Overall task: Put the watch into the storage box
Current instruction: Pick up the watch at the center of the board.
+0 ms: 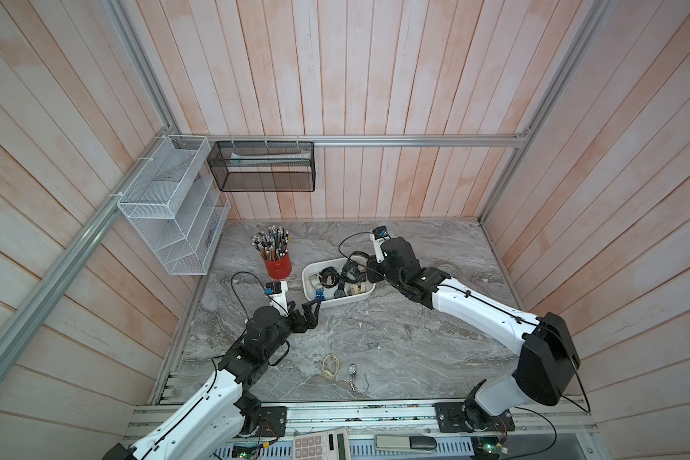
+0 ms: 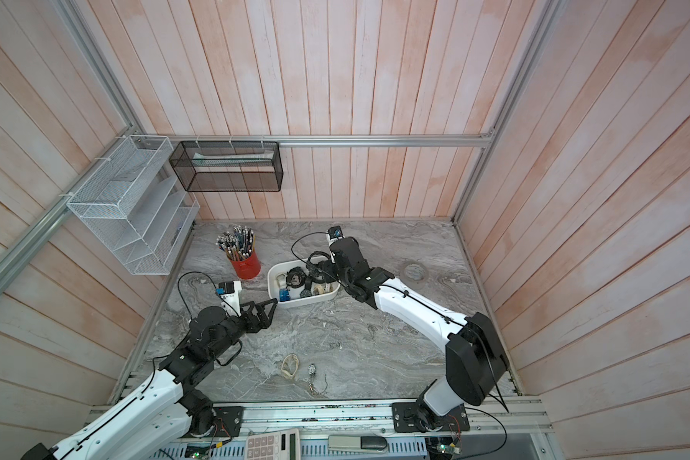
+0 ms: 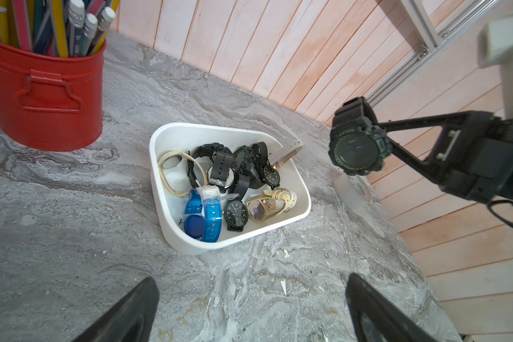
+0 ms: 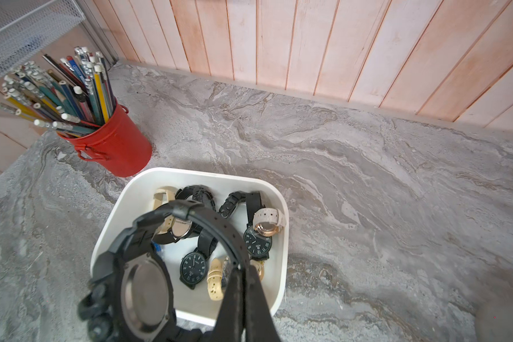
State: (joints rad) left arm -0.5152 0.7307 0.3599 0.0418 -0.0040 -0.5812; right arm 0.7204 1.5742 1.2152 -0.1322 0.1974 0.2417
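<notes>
The held watch still hangs above the storage box's rim, so my right gripper needs to move down next toward the dark watches inside the storage box (image 1: 335,304) (image 4: 212,241) below it.
The watch (image 3: 356,148), chunky and black with a round face, hangs by its strap (image 4: 214,231) from my right gripper (image 4: 243,268), which is shut on the strap. It is held above the right end of the storage box (image 1: 335,304), a white tub holding several watches, which both top views (image 2: 299,304) and both wrist views (image 3: 249,234) (image 4: 208,171) show. My left gripper (image 1: 306,306) stands open and holds nothing, low over the table just left of the box's front corner; its fingertips (image 3: 148,287) frame bare marble.
A red pencil cup (image 1: 276,265) stands just left of the box. A tape roll (image 1: 449,267) lies to the right, behind the right arm. A cream-strapped watch (image 1: 330,366) and a pocket watch with chain (image 1: 352,369) lie near the front edge. Wire baskets (image 1: 168,207) hang on the left wall.
</notes>
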